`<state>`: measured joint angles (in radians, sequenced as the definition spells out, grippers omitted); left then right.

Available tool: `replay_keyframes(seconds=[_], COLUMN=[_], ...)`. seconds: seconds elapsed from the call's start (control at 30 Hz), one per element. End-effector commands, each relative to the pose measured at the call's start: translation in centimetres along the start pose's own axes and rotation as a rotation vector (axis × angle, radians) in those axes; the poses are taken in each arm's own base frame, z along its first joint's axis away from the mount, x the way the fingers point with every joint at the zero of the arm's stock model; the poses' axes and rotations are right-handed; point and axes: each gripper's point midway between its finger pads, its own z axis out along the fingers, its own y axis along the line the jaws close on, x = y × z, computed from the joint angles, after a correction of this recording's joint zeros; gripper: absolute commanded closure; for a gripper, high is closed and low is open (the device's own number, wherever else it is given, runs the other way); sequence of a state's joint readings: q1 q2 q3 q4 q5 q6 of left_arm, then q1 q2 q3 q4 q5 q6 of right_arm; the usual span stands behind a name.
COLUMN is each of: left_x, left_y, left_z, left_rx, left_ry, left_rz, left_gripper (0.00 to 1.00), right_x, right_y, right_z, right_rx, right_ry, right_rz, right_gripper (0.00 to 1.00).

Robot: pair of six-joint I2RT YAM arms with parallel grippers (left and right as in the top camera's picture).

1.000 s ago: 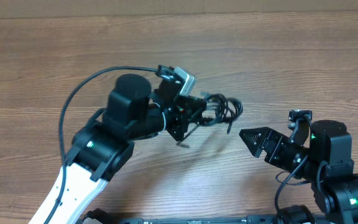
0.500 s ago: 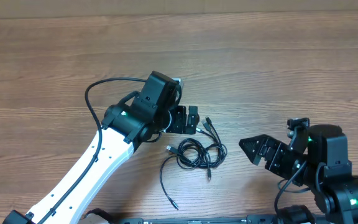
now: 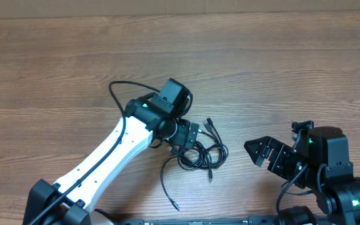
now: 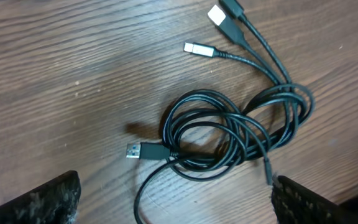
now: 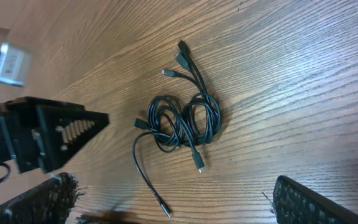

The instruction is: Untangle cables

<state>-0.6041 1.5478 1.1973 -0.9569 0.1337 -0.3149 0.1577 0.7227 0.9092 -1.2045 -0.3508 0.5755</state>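
Note:
My left gripper lowers its open fingers next onto the outer edge of the coil beside the silvery plug (image 4: 201, 48) and closes, since those pieces of cable lie below them.
The cables (image 3: 202, 154) lie loose on the wooden table as a tangled black coil. Their plug ends fan out at the upper right (image 3: 209, 124), and one long tail (image 3: 166, 187) trails toward the front edge. In the left wrist view the coil (image 4: 229, 134) sits just ahead of my left gripper (image 4: 178, 205), which is open and holds nothing. A silvery plug (image 4: 201, 48) points left. My left gripper (image 3: 186, 136) hovers at the coil's left edge. My right gripper (image 3: 262, 154) stands open to the right of the coil, apart from it. The right wrist view shows the whole coil (image 5: 182, 121).
The wooden table (image 3: 280, 75) stretches all around the coil. The left arm's own thick black wire (image 3: 130, 86) loops above its wrist. A pale strip (image 3: 180, 6) runs along the table's far edge.
My left gripper opened and let go of the cables, which dropped from mid-air onto the table. The left arm then lowered over the coil. The right gripper opened a little wider.

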Motion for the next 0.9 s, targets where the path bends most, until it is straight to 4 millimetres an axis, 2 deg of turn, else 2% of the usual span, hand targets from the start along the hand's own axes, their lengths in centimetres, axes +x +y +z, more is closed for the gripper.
replay_keyframes(seconds=[0.0, 0.1, 0.2, 0.43, 0.5, 0.77, 0.87], left_x=[0.2, 0.1, 0.2, 1.2, 1.5, 1.3, 2.0], left_y=[0.0, 0.5, 1.5, 2.6, 3.1, 4.1, 4.4], left_z=[1.6, 3.8, 5.9, 9.4, 10.2, 10.8, 11.8], left_rx=[-0.024, -0.046, -0.095, -0.127, -0.149, -0.201, -0.208], left_ry=[0.044, 0.084, 0.126, 0.218, 0.241, 0.241, 0.276], left_rz=[0.196, 0.196, 0.216, 0.229, 0.228, 0.234, 0.231], left_gripper=[0.04, 0.07, 0.16, 0.17, 0.16, 0.17, 0.19], right_x=[-0.7, -0.7, -0.7, -0.9, -0.9, -1.1, -1.1], right_y=[0.5, 0.4, 0.4, 0.6, 0.6, 0.8, 0.8], right_z=[-0.7, -0.7, -0.7, -0.7, -0.7, -0.7, -0.7], right_rx=[-0.007, -0.005, -0.005, -0.010, -0.011, -0.018, -0.018], right_ry=[-0.037, -0.038, -0.038, -0.045, -0.047, -0.056, -0.056], right_rz=[-0.016, -0.016, -0.016, -0.019, -0.020, -0.024, -0.024], right_gripper=[0.00, 0.00, 0.00, 0.00, 0.00, 0.00, 0.00])
